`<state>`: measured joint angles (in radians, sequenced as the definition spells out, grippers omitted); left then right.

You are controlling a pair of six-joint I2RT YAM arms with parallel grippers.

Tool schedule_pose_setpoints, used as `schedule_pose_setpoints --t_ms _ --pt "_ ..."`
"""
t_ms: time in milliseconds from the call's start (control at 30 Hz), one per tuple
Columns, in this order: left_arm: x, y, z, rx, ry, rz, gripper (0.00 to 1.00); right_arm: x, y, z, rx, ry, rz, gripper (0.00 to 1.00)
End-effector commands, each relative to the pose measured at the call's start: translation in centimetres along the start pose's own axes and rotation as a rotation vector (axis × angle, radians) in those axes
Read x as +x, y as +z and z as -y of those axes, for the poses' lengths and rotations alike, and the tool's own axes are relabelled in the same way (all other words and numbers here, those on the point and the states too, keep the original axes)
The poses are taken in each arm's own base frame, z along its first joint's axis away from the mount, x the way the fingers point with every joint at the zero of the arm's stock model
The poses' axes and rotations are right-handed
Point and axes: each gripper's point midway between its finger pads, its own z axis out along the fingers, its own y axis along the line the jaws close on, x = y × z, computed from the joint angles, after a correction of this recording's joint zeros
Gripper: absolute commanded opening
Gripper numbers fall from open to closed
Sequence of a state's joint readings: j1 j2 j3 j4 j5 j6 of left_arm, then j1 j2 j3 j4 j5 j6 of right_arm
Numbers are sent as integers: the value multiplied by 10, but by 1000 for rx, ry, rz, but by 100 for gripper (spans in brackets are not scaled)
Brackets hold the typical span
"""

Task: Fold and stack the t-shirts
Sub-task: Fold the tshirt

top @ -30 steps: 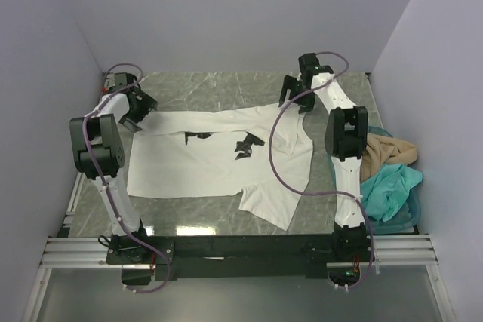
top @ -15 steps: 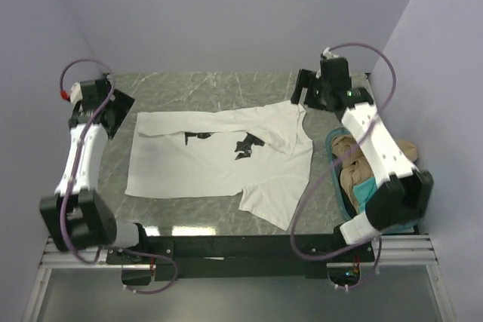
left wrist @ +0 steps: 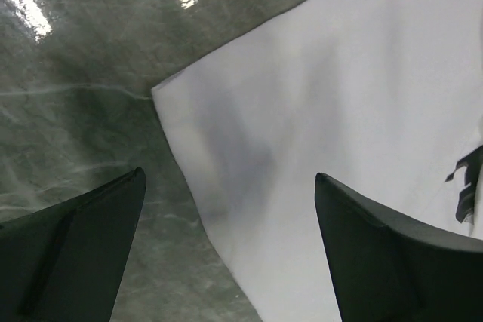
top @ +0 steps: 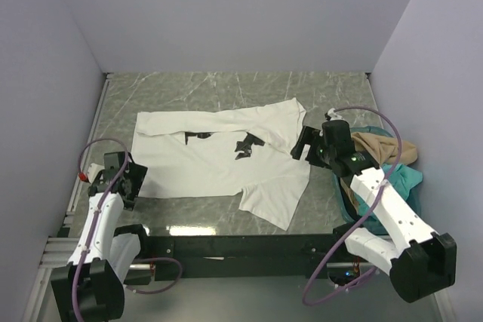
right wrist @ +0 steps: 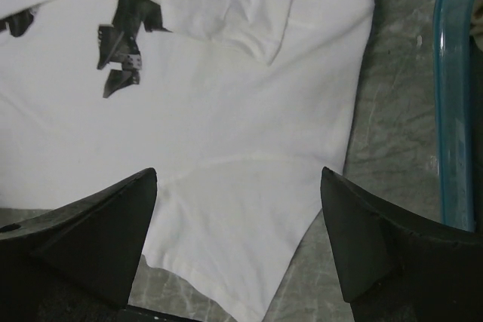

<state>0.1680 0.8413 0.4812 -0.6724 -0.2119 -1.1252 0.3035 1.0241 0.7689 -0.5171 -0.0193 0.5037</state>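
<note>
My left gripper should next go down and left in the wrist view, to the white t-shirt's near corner below.
The white t-shirt with black print marks lies spread on the marble table, its far edge partly folded over. My left gripper is open and empty over the shirt's near left corner. My right gripper is open and empty over the shirt's right sleeve area. The tan t-shirt and the teal t-shirt lie crumpled in the teal basket at the right.
The basket's rim shows at the right edge of the right wrist view. Bare marble table lies behind the shirt. Lilac walls close in the back and both sides. A black rail runs along the near edge.
Both arms have swung from the table's far corners back toward the near side. The left gripper now hangs over the shirt's near left corner, the right over its right side. The shirt has not moved.
</note>
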Motion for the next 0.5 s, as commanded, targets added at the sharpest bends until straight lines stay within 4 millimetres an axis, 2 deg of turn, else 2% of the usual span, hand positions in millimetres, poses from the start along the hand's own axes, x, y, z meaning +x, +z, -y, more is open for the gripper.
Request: schedule_pose_setpoints --t_ms 0,133,233,267,433,467 --pt "-4 5 -2 -17 -75 40 100 -22 -10 -16 -65 22 100 95" --pt "-11 13 -22 -137 -83 88 99 -17 -8 -11 -52 18 92 95" --pt "-7 20 -30 -183 -64 79 90 -18 -8 -11 -49 14 90 95" --pt "-7 23 -26 -167 -65 79 83 -17 -8 -11 -46 15 86 95" --pt "-1 33 -34 -200 -64 60 60 -13 -4 -7 -23 10 63 95" --pt "-1 34 -35 -205 -64 65 52 -13 -4 -6 -19 9 58 95"
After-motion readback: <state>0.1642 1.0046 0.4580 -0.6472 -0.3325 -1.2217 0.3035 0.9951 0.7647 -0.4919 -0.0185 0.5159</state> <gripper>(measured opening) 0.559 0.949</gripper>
